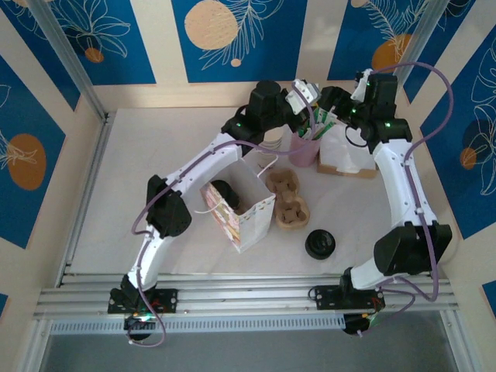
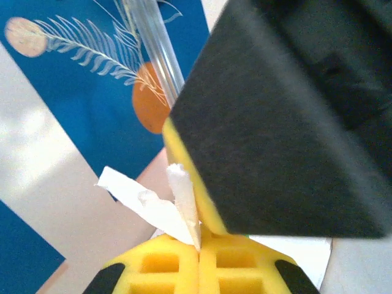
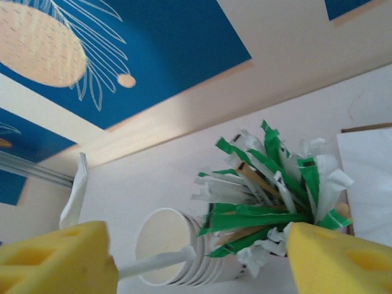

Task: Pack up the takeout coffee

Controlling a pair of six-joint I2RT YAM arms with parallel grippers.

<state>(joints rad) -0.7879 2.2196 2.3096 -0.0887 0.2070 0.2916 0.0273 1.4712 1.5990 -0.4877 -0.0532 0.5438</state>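
Observation:
I need to pull my left gripper back over the open paper bag's opening [image 1: 242, 192] and let go of the white paper-wrapped sticks, since the bag is closer to my base than the gripper.
The takeout coffee [image 1: 225, 191] stands inside the open paper bag [image 1: 246, 221]; of it I see just its round black lid. Both grippers are at the back of the table, above the pink holder [image 1: 304, 149] of wrapped sticks. My left gripper [image 2: 199, 248] [image 1: 299, 99] is shut on white paper-wrapped sticks [image 2: 147, 205]. My right gripper [image 3: 202, 269] [image 1: 332, 105] is open, its yellow pads [image 3: 61, 260] wide apart. A thin white stick [image 3: 160, 263] juts out beside its left pad, over the stack of lidless cups [image 3: 164, 245].
Green and white wrapped sticks [image 3: 269, 184] fan out of the holder. A cardboard cup carrier [image 1: 288, 200] lies right of the bag, a pile of black lids [image 1: 319, 244] nearer the front. A napkin box [image 1: 346, 157] sits under the right arm.

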